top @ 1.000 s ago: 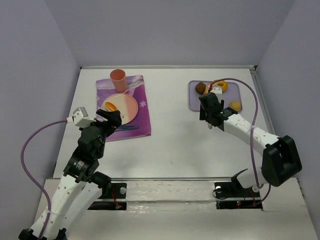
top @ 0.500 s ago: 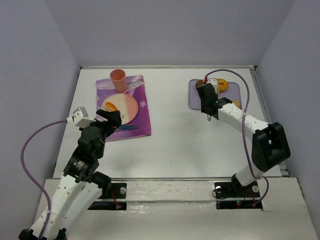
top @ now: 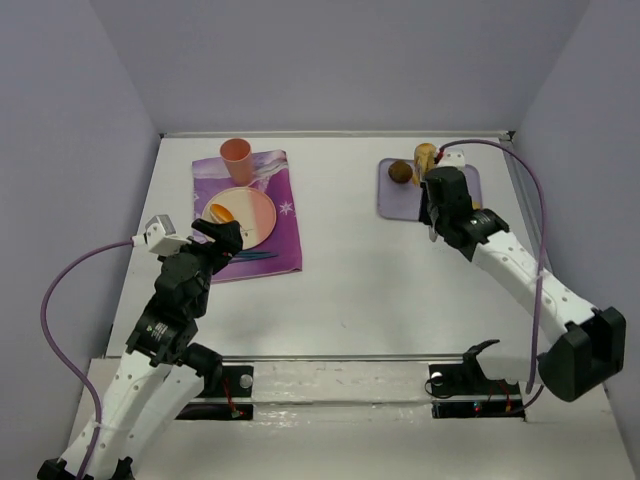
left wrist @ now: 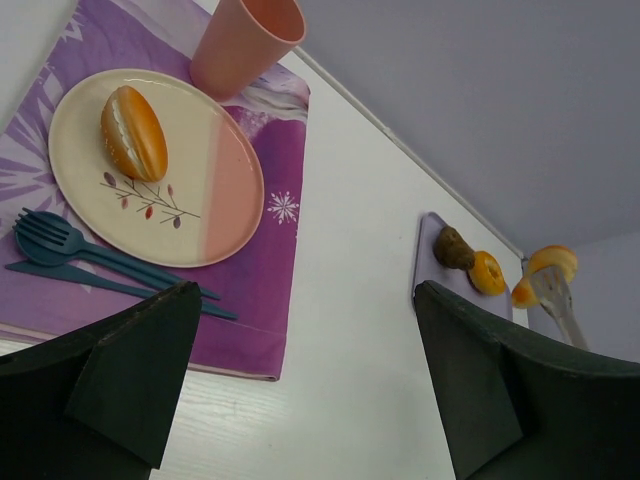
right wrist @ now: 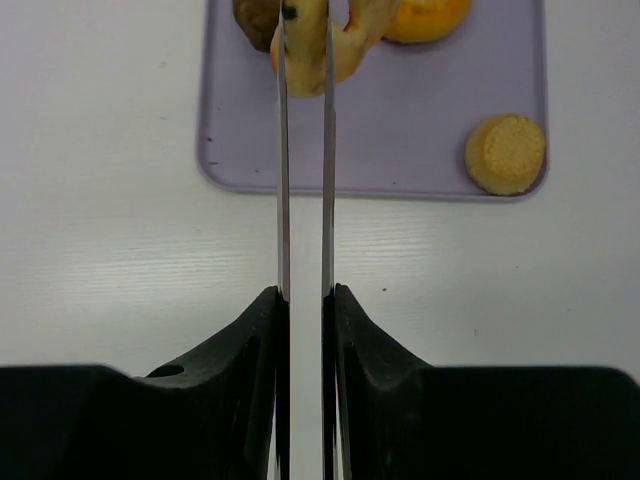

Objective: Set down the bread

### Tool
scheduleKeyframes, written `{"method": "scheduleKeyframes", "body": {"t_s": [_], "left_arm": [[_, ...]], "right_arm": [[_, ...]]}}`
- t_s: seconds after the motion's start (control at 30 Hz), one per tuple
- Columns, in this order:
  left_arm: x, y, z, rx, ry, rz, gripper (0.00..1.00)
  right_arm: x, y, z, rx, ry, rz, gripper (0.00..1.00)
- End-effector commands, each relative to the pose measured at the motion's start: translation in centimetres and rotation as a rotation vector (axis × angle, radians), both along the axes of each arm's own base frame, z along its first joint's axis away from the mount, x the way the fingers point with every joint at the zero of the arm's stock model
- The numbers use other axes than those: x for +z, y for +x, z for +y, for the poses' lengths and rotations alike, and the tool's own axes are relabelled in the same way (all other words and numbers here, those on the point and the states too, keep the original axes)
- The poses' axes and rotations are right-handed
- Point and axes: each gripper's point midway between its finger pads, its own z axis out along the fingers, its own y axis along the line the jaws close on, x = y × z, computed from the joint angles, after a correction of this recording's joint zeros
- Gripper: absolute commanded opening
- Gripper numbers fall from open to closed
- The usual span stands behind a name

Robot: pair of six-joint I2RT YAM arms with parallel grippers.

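Observation:
Next, the right gripper swings left in the top view, lowers the bread [top: 425, 157] onto the plate's pink side [top: 262, 214], since that side is bare, and loosens the tongs to let the bread go.
My right gripper [right wrist: 305, 300] is shut on a pair of thin metal tongs [right wrist: 303, 150]. The tong tips pinch a pale curved piece of bread [right wrist: 335, 45] over the far left part of the lavender tray [right wrist: 420, 130]. In the top view the bread [top: 425, 157] sits beyond the right gripper [top: 436, 203]. My left gripper [left wrist: 305, 340] is open and empty, near the purple placemat [left wrist: 250, 300]. It faces a pink plate [left wrist: 215, 190] that holds an orange bread roll [left wrist: 133, 130].
On the tray lie a brown item [right wrist: 255, 20], an orange ring-shaped piece [right wrist: 430, 15] and a small round cake [right wrist: 505, 152]. A pink cup [left wrist: 245, 45] stands behind the plate. A blue fork and knife [left wrist: 70, 255] lie on the placemat.
The right arm has risen. Its tongs now hold the bread over the tray's far left. The left arm has not moved.

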Motion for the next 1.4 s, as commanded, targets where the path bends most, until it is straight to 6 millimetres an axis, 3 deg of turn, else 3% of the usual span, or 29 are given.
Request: {"method": "scheduleKeyframes", "body": {"t_s": [0.0,0.07,0.1,0.27,0.3,0.37,0.4,0.43,0.53,0.67,0.77,0.8,0.97,1.0,1.07,1.2,1.37], "left_arm": [[0.6,0.3,0.2,0.011,-0.009,-0.036,0.99],[0.7,0.2,0.2,0.011,-0.010,-0.037,0.99],[0.6,0.3,0.1,0.012,-0.010,-0.035,0.99],[0.7,0.1,0.3,0.015,-0.012,-0.035,0.99],[0.8,0.0,0.3,0.014,-0.016,-0.036,0.99],[0.9,-0.1,0.2,0.010,-0.026,-0.044,0.99],[0.9,-0.1,0.2,0.007,-0.026,-0.044,0.99],[0.9,-0.1,0.2,0.006,-0.025,-0.045,0.99],[0.8,-0.3,0.3,0.009,-0.028,-0.039,0.99],[0.8,-0.4,0.1,-0.004,-0.033,-0.042,0.99],[0.8,-0.5,0.3,0.006,-0.034,-0.042,0.99],[0.7,-0.6,0.3,0.005,-0.032,-0.040,0.99],[1.0,-0.7,0.3,0.001,-0.039,-0.055,0.99],[1.0,-0.7,0.3,0.001,-0.039,-0.055,0.99],[0.9,-0.7,0.3,0.001,-0.038,-0.053,0.99],[0.8,-0.7,0.4,0.005,-0.038,-0.053,0.99],[0.8,-0.7,0.4,0.007,-0.036,-0.053,0.99]], "right_arm": [[5.2,-1.8,2.7,0.204,0.124,-0.123,0.09],[6.5,-2.8,4.9,0.324,0.156,-0.149,0.09],[7.6,-3.7,7.4,0.448,0.187,-0.169,0.09],[9.0,-5.7,15.2,0.701,0.148,-0.196,0.11],[7.6,-6.2,17.8,0.787,0.130,-0.152,0.11],[8.2,-6.2,20.8,0.860,0.146,-0.152,0.12],[6.2,-6.3,22.9,0.900,0.111,-0.106,0.12],[6.9,-5.9,24.2,0.902,0.108,-0.123,0.13],[5.8,-4.8,26.4,0.891,0.033,-0.117,0.16],[4.0,-3.5,31.0,0.934,0.034,-0.080,0.20],[2.7,-2.9,32.1,0.925,0.009,-0.053,0.23],[1.3,-2.8,32.7,0.921,-0.010,-0.031,0.24],[-0.2,-1.2,33.9,0.891,-0.042,-0.012,0.29],[-1.6,-1.1,34.1,0.878,-0.071,0.016,0.32],[-1.6,-0.8,34.5,0.875,-0.077,0.019,0.35],[-2.0,-1.3,35.4,0.913,-0.077,0.027,0.50],[-0.7,-2.1,35.7,0.964,-0.048,0.012,0.61]]}}
